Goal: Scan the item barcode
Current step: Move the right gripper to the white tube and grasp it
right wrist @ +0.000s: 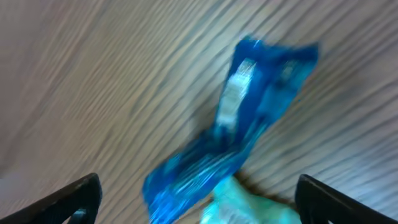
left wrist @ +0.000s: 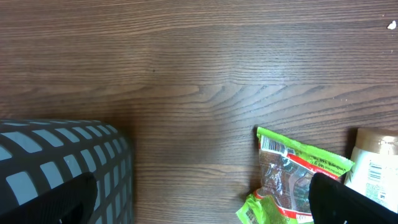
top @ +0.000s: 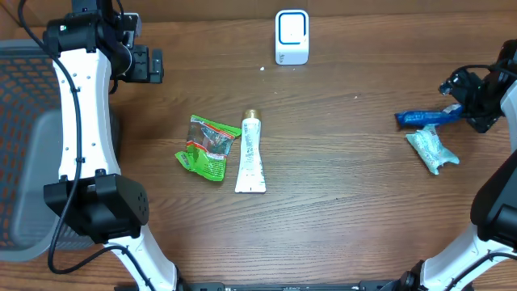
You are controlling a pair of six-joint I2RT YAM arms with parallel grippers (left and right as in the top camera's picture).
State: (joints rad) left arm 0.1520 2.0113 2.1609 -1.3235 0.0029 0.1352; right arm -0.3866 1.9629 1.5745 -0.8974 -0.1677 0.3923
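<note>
I will next swing my right gripper across and down to the white tube, which lies to the left in the overhead view, and onto its body by the gold cap [top: 252,131].
The white barcode scanner [top: 292,36] stands at the table's far middle. A blue packet [top: 426,118] lies at the right, its right end by my right gripper [top: 472,103]. In the right wrist view the blue packet [right wrist: 239,124] shows blurred between the gripper's [right wrist: 202,202] wide-apart fingers, which do not touch it; this gripper is open. A teal packet [top: 432,149] lies just in front of it, and shows again as teal packet [right wrist: 249,208]. My left gripper [top: 152,65] hangs open at the far left, over bare wood [left wrist: 205,205].
A green snack packet [top: 208,147] and a white tube [top: 251,153] lie mid-table; the left wrist view catches the green packet [left wrist: 298,174] and tube [left wrist: 376,165]. A grey mesh basket [top: 24,145] stands at the left edge, its rim [left wrist: 62,155] under the left wrist.
</note>
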